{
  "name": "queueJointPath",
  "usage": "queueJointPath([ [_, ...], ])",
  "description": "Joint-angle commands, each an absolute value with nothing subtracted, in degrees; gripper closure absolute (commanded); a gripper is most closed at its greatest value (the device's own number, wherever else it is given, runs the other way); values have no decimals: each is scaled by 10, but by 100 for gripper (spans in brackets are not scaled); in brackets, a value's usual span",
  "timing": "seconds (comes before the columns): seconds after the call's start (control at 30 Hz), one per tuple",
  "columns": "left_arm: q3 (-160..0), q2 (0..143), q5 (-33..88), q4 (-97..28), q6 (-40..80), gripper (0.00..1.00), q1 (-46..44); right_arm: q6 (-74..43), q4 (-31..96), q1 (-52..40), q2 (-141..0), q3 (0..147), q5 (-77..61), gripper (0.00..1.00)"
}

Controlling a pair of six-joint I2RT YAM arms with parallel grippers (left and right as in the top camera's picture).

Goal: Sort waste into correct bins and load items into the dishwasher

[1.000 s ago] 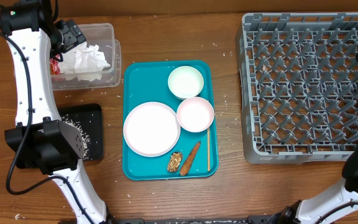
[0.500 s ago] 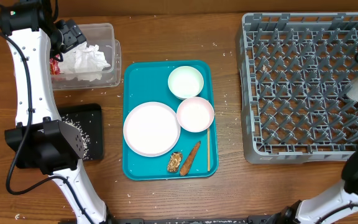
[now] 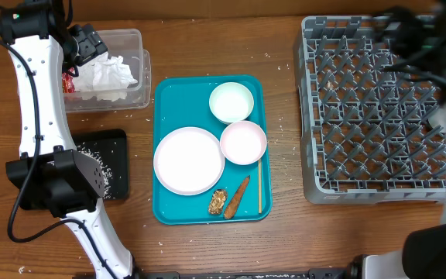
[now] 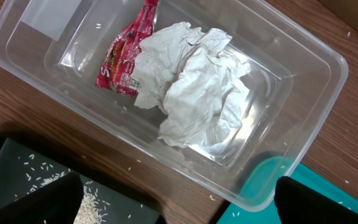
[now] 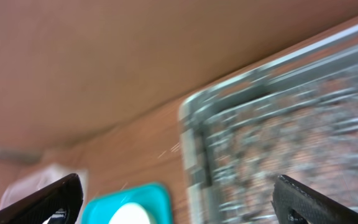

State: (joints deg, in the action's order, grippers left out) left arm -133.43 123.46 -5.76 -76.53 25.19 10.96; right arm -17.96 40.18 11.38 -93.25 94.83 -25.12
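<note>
My right gripper moves next from the rack (image 3: pixel 308 116) down onto the pale green bowl's rim (image 3: pixel 211 101) facing the clear bin, since bare tray there leaves finger room.
A teal tray (image 3: pixel 169 101) holds a large white plate (image 3: pixel 188 160), a pink bowl (image 3: pixel 243 142), a pale green bowl (image 3: pixel 231 101), a chopstick (image 3: pixel 259 186), an orange-brown food stick (image 3: pixel 237 196) and a brown scrap (image 3: pixel 217 201). A clear bin (image 3: pixel 135 46) holds crumpled white paper (image 4: pixel 197 87) and a red wrapper (image 4: pixel 126 53). My left gripper (image 3: pixel 87 43) is open and empty above that bin (image 4: pixel 316 50). My right gripper (image 3: pixel 409 31) is open, empty and blurred over the far side of the grey dish rack (image 3: pixel 308 116).
A black bin (image 3: pixel 114 167) with scattered rice sits left of the tray; it also shows in the left wrist view (image 4: pixel 36 174). Rice grains dot the wooden table. The right wrist view is blurred, showing the rack's corner (image 5: pixel 278 124) and the tray's edge (image 5: pixel 142 199).
My right arm has swung from the table's right edge up and left over the far part of the rack. The left arm and the tray's contents have not moved.
</note>
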Motion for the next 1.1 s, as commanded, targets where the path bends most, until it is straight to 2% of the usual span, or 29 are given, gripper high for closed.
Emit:
queueJointPath([
  [0.0,-1332,1218,-55,-764,259,0,107,-178,404,-3,-957,952,-233,0],
  [0.27,-1332,1218,-55,-764,259,0,107,-178,362,-213,-1067,949,-36,0],
  [0.43,-1332,1218,-55,-764,259,0,107,-175,308,-299,-1154,949,41,0],
  [0.8,-1332,1218,-55,-764,259,0,107,-163,277,-370,-1254,949,93,0],
  [0.93,-1332,1218,-55,-764,259,0,107,-160,276,-370,-1268,949,96,9],
  [1.0,-1332,1218,-55,-764,260,0,107,-160,274,-370,-1272,949,96,21],
  [1.07,-1332,1218,-55,-764,260,0,107,-160,270,-370,-1273,949,99,28],
])
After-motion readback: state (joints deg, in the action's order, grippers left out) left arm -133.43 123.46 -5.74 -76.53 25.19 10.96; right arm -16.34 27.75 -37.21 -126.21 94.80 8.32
